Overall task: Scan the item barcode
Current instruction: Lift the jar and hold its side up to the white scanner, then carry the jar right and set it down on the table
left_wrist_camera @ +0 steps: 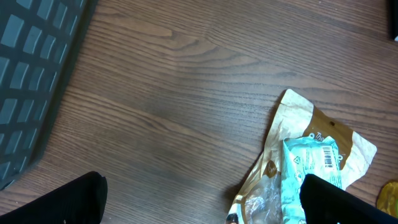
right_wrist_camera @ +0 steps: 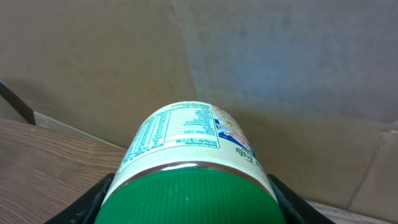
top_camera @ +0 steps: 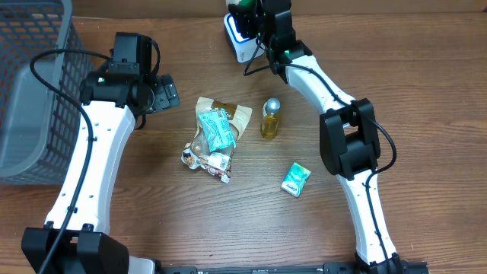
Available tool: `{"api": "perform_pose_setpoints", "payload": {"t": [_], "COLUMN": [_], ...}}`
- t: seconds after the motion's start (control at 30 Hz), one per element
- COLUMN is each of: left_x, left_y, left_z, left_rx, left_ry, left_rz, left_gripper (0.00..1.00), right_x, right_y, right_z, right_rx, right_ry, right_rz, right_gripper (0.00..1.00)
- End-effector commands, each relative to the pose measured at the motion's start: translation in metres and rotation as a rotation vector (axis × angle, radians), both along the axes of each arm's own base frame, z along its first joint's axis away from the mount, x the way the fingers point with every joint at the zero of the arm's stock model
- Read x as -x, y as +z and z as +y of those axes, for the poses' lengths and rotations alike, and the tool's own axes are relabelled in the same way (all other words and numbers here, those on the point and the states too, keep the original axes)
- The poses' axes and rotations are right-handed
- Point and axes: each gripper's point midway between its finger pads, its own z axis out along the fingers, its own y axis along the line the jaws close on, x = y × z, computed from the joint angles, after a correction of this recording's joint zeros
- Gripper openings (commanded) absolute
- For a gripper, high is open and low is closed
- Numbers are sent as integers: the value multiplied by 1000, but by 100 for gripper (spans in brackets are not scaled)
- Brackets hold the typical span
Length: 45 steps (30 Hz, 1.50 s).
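Observation:
My right gripper is going to move the can back from the scanner [top_camera: 237, 39] next, to the right in the overhead view. Then it will bring the can down onto empty wood.
My right gripper [right_wrist_camera: 189, 200] is shut on a cylindrical can [right_wrist_camera: 186, 140] with a green ribbed lid and a white printed label; its nutrition panel faces up in the right wrist view. From overhead, the right gripper [top_camera: 255, 17] holds the green-topped can [top_camera: 245, 9] at the table's far edge, just above a white and blue scanner [top_camera: 237, 39]. No barcode shows on the can. My left gripper [top_camera: 164, 93] hangs open over bare wood, left of a pile of snack bags [top_camera: 213, 137]. Its right fingertip [left_wrist_camera: 345, 202] overlaps a teal packet [left_wrist_camera: 314, 165] in the left wrist view.
A grey mesh basket [top_camera: 30, 91] fills the left side. A small bottle of yellow liquid [top_camera: 270, 118] stands right of the bags. A small teal packet [top_camera: 295, 179] lies nearer the front. A cardboard wall [right_wrist_camera: 280, 56] backs the table.

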Motion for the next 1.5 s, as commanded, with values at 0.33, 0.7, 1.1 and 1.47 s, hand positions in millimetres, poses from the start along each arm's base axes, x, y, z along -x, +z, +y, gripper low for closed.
{"api": "perform_pose_setpoints", "payload": {"t": [0.33, 0.7, 1.1, 1.47], "left_x": [-2, -2, -2, -2], "left_y": [4, 4, 4, 4], "left_z": [-1, -1, -1, -1], "left_rx": [-13, -13, -13, -13], "left_ry": [-26, -26, -26, -26], "left_rz": [-8, -8, -8, -8], "left_gripper": [100, 100, 100, 100], "right_x": [48, 163, 256, 287], "right_y": [191, 67, -36, -121], "right_z": [-89, -272, -397, -410], "right_rx": [-27, 110, -11, -41], "right_ry": [-90, -423, -692, -728], "right_rz": [-62, 761, 1266, 1361], "right_gripper": [25, 27, 27, 38]}}
